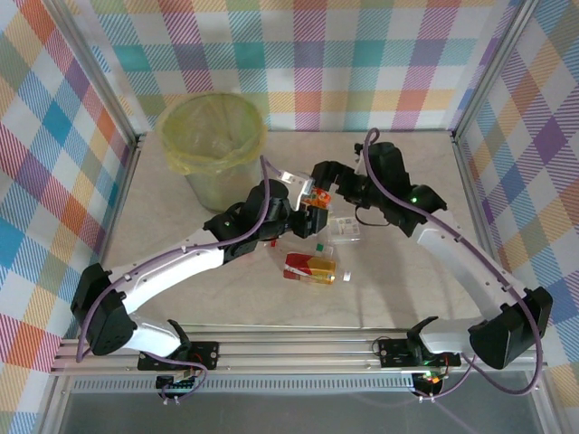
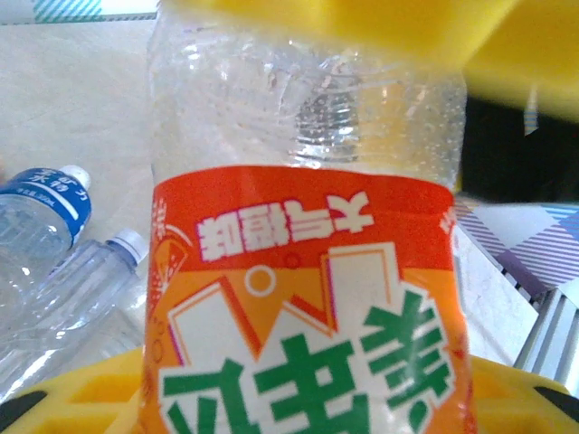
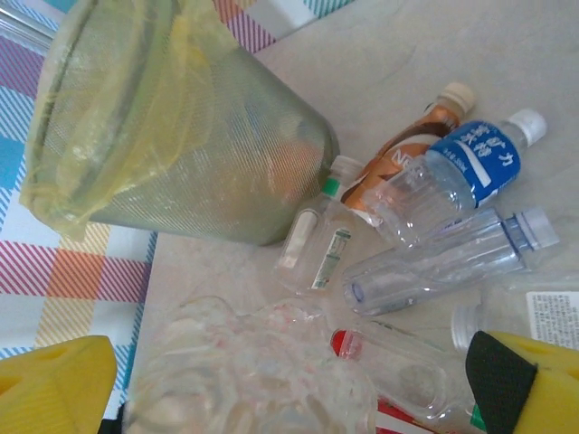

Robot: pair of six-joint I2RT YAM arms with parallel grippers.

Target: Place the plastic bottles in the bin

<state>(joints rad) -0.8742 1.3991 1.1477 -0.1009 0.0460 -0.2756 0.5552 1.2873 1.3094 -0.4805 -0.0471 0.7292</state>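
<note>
The right gripper's fingers are open, so the left gripper is free to travel. It will next move outward over the bin's bag-lined opening [image 1: 214, 132] and let go of the orange-labelled bottle.
My left gripper [image 1: 306, 204] is shut on a clear bottle with an orange and red label [image 1: 313, 193], held on its side above the table's middle. In the left wrist view this bottle [image 2: 303, 271] sits between the yellow fingers [image 2: 353, 23] at left and right. My right gripper [image 1: 328, 181] meets it from the right, jaws open. The bottle's clear end [image 3: 253, 380] lies between its fingers [image 3: 54, 389], with a gap on the right side. The pale-green bin [image 1: 213, 185] with its yellow-green bag stands at the back left, and its wall [image 3: 208, 172] also shows in the right wrist view.
On the table lie a red and orange labelled bottle [image 1: 310, 268] and a clear one [image 1: 344, 228]. Beside the bin: a blue-labelled bottle [image 3: 470, 163], a brown one [image 3: 407, 149], a small green-capped one [image 3: 317, 240], a clear one [image 3: 443, 262], a red-capped one [image 3: 398, 362].
</note>
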